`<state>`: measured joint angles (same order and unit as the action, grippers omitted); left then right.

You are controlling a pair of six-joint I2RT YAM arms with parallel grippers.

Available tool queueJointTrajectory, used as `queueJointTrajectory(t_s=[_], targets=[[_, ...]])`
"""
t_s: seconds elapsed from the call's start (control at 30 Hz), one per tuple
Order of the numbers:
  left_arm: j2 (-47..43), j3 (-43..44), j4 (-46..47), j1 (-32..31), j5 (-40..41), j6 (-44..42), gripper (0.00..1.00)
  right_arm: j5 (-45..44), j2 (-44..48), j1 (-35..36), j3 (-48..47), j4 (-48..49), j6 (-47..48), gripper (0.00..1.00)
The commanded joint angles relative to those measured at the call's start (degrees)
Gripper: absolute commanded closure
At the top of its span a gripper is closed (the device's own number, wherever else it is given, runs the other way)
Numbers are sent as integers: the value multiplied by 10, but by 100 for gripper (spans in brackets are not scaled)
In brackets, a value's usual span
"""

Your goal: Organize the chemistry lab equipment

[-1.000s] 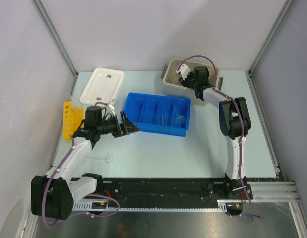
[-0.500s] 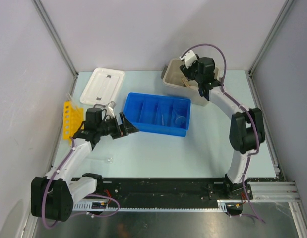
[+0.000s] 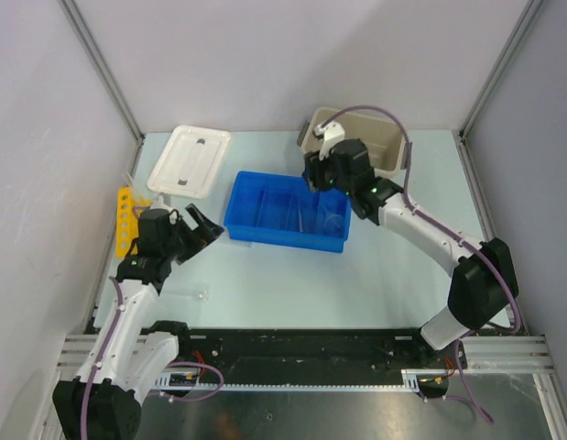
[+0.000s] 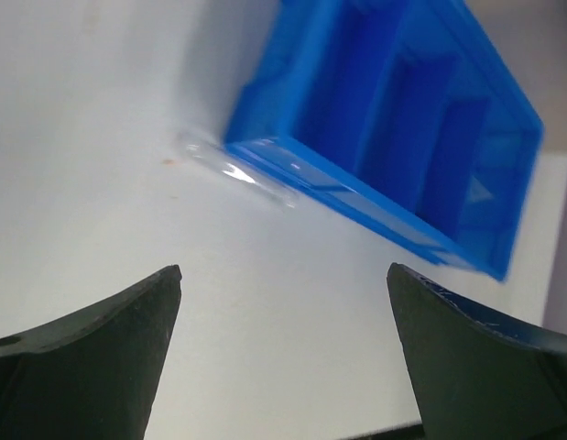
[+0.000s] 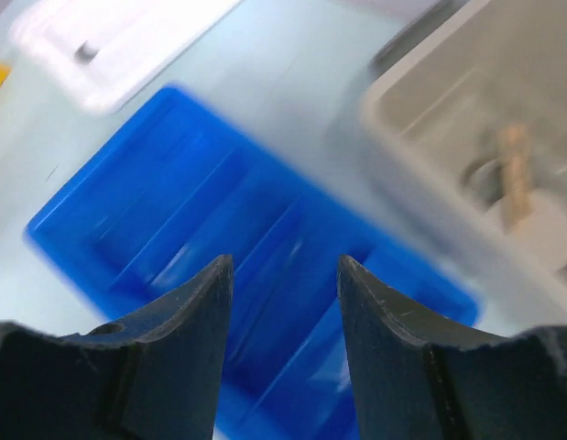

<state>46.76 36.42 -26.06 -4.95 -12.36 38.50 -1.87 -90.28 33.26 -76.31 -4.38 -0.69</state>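
The clear glass item's round end [image 3: 202,295] is below and back of my left gripper, loose outside the tray [image 3: 239,225], so I should move my left gripper back and down onto it next.
My left gripper [image 3: 206,226] is open and empty, just left of the blue tray [image 3: 239,225]. In the left wrist view a clear glass tube [image 4: 237,172] lies on the table against the tray's near corner [image 4: 265,151], ahead of my open left gripper [image 4: 283,271]. My right gripper [image 3: 313,174] hangs open and empty over the tray's back right part; the right wrist view [image 5: 285,262] is blurred. A tan wooden stick [image 5: 514,170] and a white disc [image 5: 542,227] lie in the beige tub [image 5: 420,101]. Clear glass pieces [image 3: 307,216] lie in the tray.
The white lid [image 3: 190,158] lies at the back left. A yellow rack [image 3: 125,220] lies by the left wall. The beige tub [image 3: 386,147] stands behind the tray. A small clear glass item [image 3: 201,295] lies on the table near my left arm.
My right gripper has swung from the beige tub leftward and forward to over the blue tray. My left gripper has drawn back to the left, away from the tray.
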Motion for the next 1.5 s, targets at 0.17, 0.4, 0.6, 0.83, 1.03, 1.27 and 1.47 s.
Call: queueJointTrajectory(t_s=[0.17,0.4,0.6,0.83,1.03,1.27,1.47], targets=[[21,28,-190,72,211,135,2,-93,26,160,59,-55,-88,46],[35,-9,-244,76,216,236,8,-94,54,220,127,-4,-109,47],[54,-41,-253,77,187,281,16,-123,60,243,136,-5,-93,46],[74,-63,-256,76,164,294,22,-126,75,244,158,21,-95,46],[81,-73,-256,75,148,308,27,-133,82,245,166,22,-95,46],[87,-82,-255,76,144,315,30,-143,87,247,171,20,-94,46],[85,-89,-255,73,144,320,34,-156,90,248,174,16,-88,46]])
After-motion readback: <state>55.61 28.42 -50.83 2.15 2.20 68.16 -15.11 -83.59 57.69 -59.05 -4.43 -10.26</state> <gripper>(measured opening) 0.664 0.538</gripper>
